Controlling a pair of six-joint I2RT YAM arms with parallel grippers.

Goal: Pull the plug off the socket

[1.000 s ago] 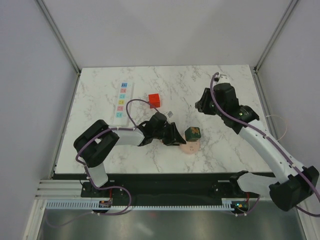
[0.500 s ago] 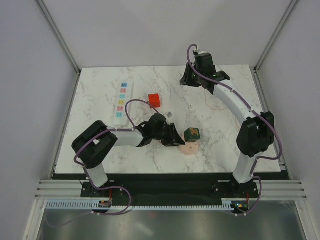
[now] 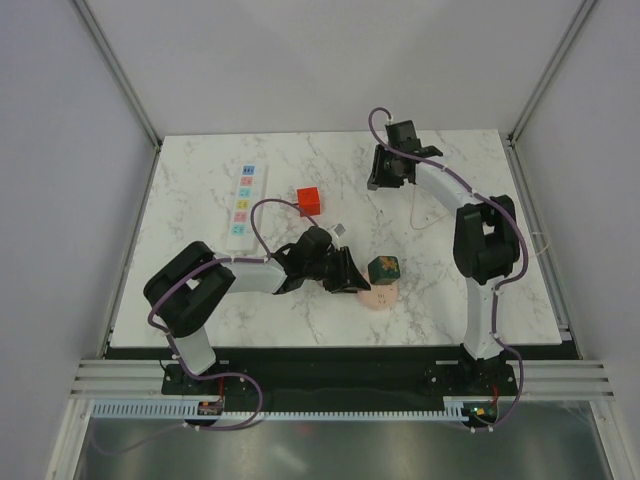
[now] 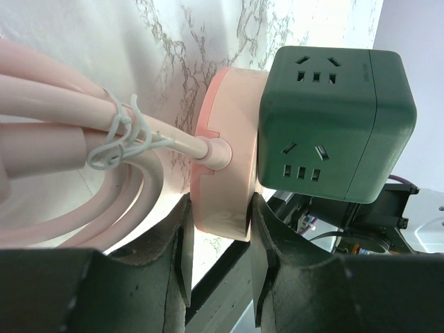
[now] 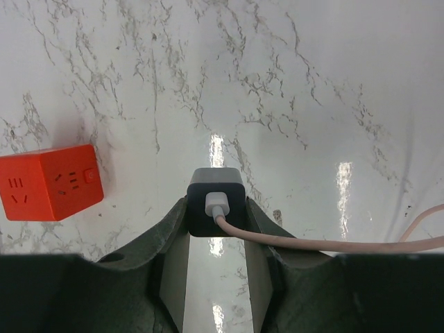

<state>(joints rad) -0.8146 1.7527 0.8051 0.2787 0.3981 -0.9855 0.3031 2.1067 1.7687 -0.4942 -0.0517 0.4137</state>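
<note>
The robot's right gripper needs to move down to the bare marble below it and let go of the dark grey charger block [image 5: 216, 179], since the block already hangs clear of every socket.
The red-orange cube plug [image 3: 309, 200] lies on the marble, apart from the white power strip socket [image 3: 243, 205] to its left. It also shows in the right wrist view [image 5: 50, 182]. My right gripper [image 3: 386, 180] [image 5: 216, 208] is shut on a dark grey charger block [image 5: 216, 179] with a pink cable [image 5: 333, 243], held above the table to the right of the red cube. My left gripper [image 3: 352, 280] [image 4: 220, 215] is shut on the round pink base [image 4: 225, 152] under the dark green cube [image 4: 333, 125], which stands at the front centre [image 3: 385, 267].
Coiled pink cable [image 4: 62, 139], tied with white wire, leaves the pink base. A thin pink cable [image 3: 425, 215] trails on the marble below the right gripper. Grey walls enclose the table's left, back and right.
My right arm has swung from the right middle toward the back of the table, and its gripper now sits farther from the green cube. The left arm has not moved.
</note>
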